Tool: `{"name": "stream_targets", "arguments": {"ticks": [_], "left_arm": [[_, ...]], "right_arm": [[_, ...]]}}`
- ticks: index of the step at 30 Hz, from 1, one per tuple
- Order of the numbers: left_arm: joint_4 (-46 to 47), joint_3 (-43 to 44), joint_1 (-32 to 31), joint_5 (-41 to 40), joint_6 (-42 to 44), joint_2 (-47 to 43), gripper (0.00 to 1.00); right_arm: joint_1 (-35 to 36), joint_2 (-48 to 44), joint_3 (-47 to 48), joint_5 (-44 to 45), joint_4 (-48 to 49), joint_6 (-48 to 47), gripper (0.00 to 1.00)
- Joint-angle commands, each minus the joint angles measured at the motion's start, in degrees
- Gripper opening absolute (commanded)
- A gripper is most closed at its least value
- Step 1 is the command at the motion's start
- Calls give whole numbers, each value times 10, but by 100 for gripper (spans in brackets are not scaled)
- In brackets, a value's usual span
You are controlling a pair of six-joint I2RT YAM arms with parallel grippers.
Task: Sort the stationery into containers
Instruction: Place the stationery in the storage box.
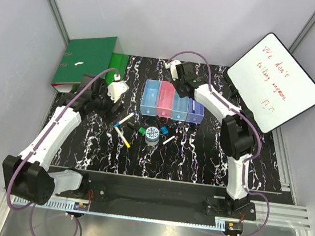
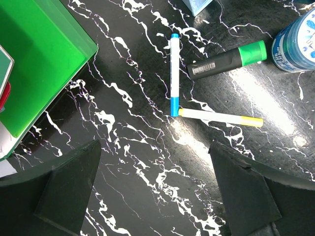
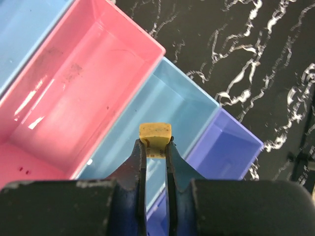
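Note:
My right gripper brings the small yellow-orange piece down into the open blue bin between the pink point(image 1: 165, 99) and purple bins next and releases it.
Four joined bins stand at the back: light blue point(image 1: 150, 97), pink point(image 1: 165, 99), blue point(image 1: 180, 105), purple point(image 1: 196, 110). My right gripper point(image 3: 155, 145) is shut on a small yellow-orange piece point(image 3: 155, 132) and holds it above the blue bin point(image 3: 167, 108), between the pink bin point(image 3: 74, 98) and the purple bin point(image 3: 226, 147). My left gripper point(image 2: 155, 191) is open and empty above bare table. Ahead of it lie a blue-capped marker point(image 2: 173, 73), a yellow-capped marker point(image 2: 219, 117) and a lidded jar point(image 2: 298, 42).
Green ring binders point(image 1: 86, 63) lie at the back left, close to my left gripper point(image 1: 111, 105). A whiteboard point(image 1: 277, 81) leans at the back right. Two black highlighters with green point(image 1: 142, 130) and blue point(image 1: 164, 130) ends and a white marker point(image 1: 169, 139) lie near the jar point(image 1: 152, 134).

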Motion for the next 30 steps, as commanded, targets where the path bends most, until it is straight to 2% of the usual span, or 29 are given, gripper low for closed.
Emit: {"name": "stream_targets", "arguments": {"ticks": [1, 16, 17, 20, 27, 30], "left_arm": [[14, 13, -1, -12, 9, 7, 99], [15, 21, -1, -9, 7, 20, 99], [15, 22, -1, -9, 7, 20, 99], [14, 22, -1, -11, 9, 21, 99], [14, 24, -2, -12, 12, 22, 99], [14, 26, -1, -11, 12, 24, 99]], "right_arm": [[0, 31, 53, -27, 13, -11, 0], [-18, 79, 56, -22, 21, -9, 2], [-18, 81, 57, -22, 20, -10, 8], [-19, 86, 60, -21, 22, -14, 16], [-20, 89, 62, -20, 24, -15, 33], [-21, 85, 59, -18, 25, -14, 34]]}}
